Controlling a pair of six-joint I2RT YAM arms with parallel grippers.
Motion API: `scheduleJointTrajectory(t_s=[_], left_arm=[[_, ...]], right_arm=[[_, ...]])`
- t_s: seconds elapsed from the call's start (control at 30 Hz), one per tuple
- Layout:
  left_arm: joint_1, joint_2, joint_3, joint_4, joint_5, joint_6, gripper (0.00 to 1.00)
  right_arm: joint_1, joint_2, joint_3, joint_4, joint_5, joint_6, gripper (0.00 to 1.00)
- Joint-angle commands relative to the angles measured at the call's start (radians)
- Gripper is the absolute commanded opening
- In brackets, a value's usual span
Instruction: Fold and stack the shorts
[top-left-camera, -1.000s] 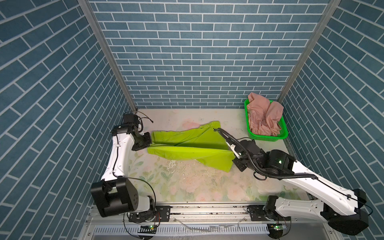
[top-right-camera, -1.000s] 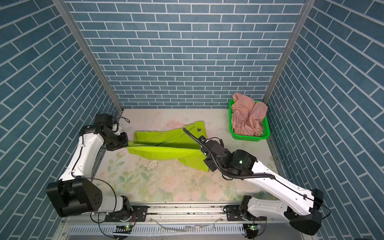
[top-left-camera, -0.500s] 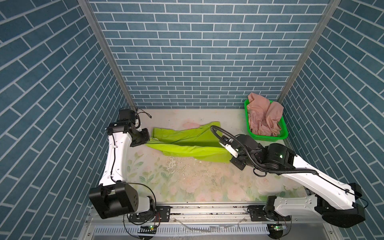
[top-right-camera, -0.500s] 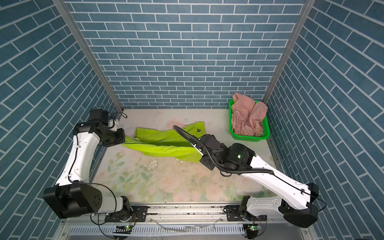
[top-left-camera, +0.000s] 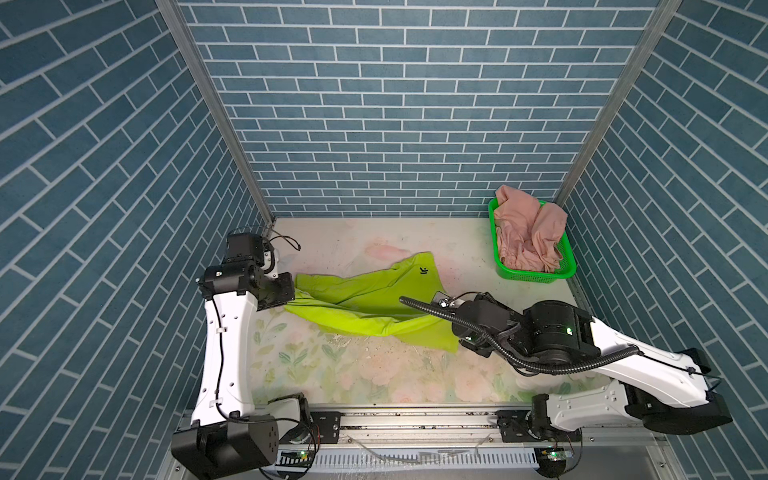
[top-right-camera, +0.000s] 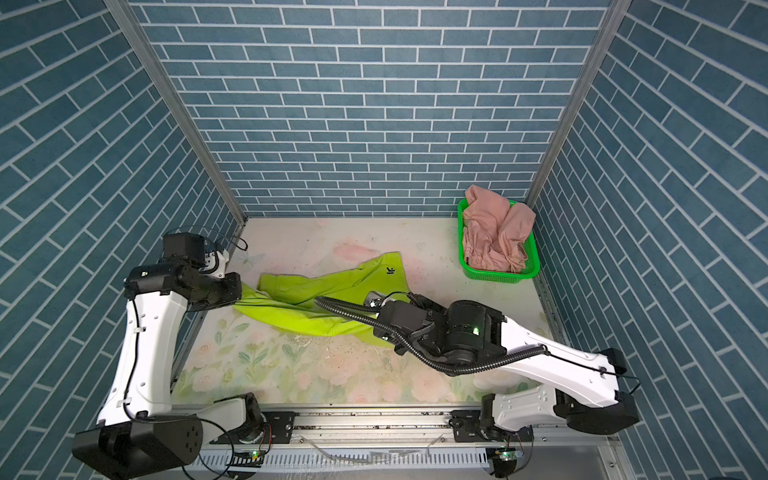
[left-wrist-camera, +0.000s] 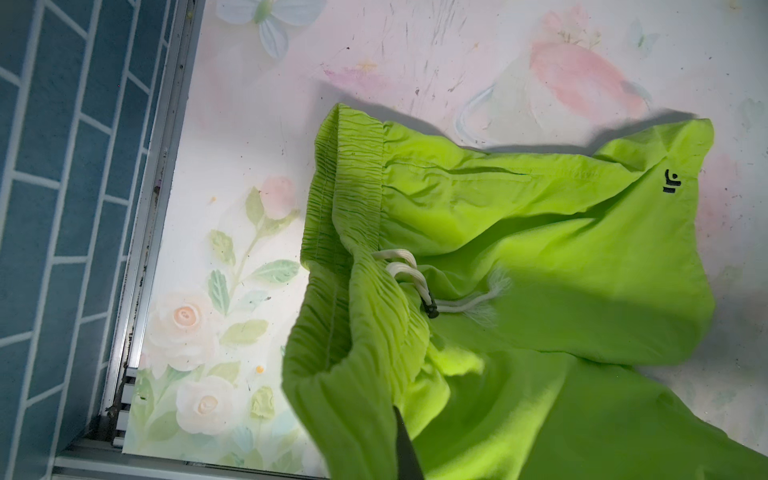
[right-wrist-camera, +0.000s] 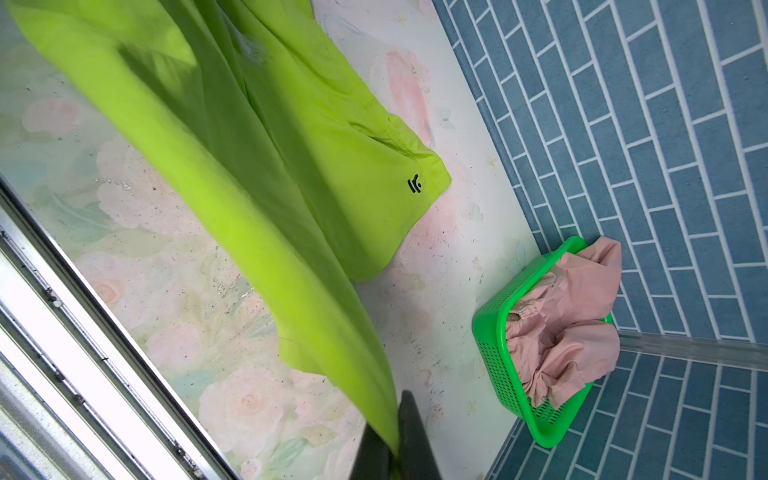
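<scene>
The robot's left gripper will move outward and down onto the far end of the waistband (top-left-camera: 302, 280) (left-wrist-camera: 352, 136) to release its gathered part, because the far leg already lies flat.
The lime-green shorts (top-left-camera: 365, 299) (top-right-camera: 316, 299) lie stretched across the middle of the table, the far leg with its dark logo flat on the surface. My left gripper (top-left-camera: 291, 297) (left-wrist-camera: 405, 444) is shut on the gathered waistband near the white drawstring (left-wrist-camera: 405, 270). My right gripper (top-left-camera: 455, 330) (right-wrist-camera: 392, 449) is shut on the hem of the near leg, which hangs lifted off the table (right-wrist-camera: 270, 145). The dusty-pink shorts (top-left-camera: 528, 232) (top-right-camera: 496, 237) (right-wrist-camera: 565, 328) sit crumpled in the green basket (top-left-camera: 536, 276) (right-wrist-camera: 494, 332) at the back right.
The floral table (top-left-camera: 353, 374) is closed in by blue brick walls on three sides. A metal rail (top-left-camera: 415, 419) with both arm bases runs along the front edge. The left arm stands close to the left wall.
Both grippers kept their hold on the green shorts. The held near edge went back a little, then came forward again. The right gripper has shifted slightly leftward.
</scene>
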Motion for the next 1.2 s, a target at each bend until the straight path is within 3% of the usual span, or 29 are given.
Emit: scheduleJointTrajectory(t_s=[0.0,0.2,0.43,0.7,1.17], left_arm=[[0.012,0.067,0.019,0.034,-0.031,0.009,0.0],[0.025,0.216,0.091,0.069,-0.051,0.004,0.0],[0.032,0.38,0.218,0.053,-0.074,0.011,0.0],[0.035,0.567,0.334,0.047,-0.112,0.011,0.0],[0.036,0.937,0.723,0.009,-0.164,0.023,0.0]], right_arm=[[-0.098,-0.058,-0.016,0.081,-0.062,-0.077,0.0],[-0.338,-0.05,-0.056,0.199,-0.307,-0.193,0.0],[-0.548,0.119,0.008,0.238,-0.557,-0.302,0.0],[-0.725,0.345,0.152,0.268,-0.66,-0.4,0.0],[-0.86,0.731,0.395,0.333,-0.831,-0.436,0.0]])
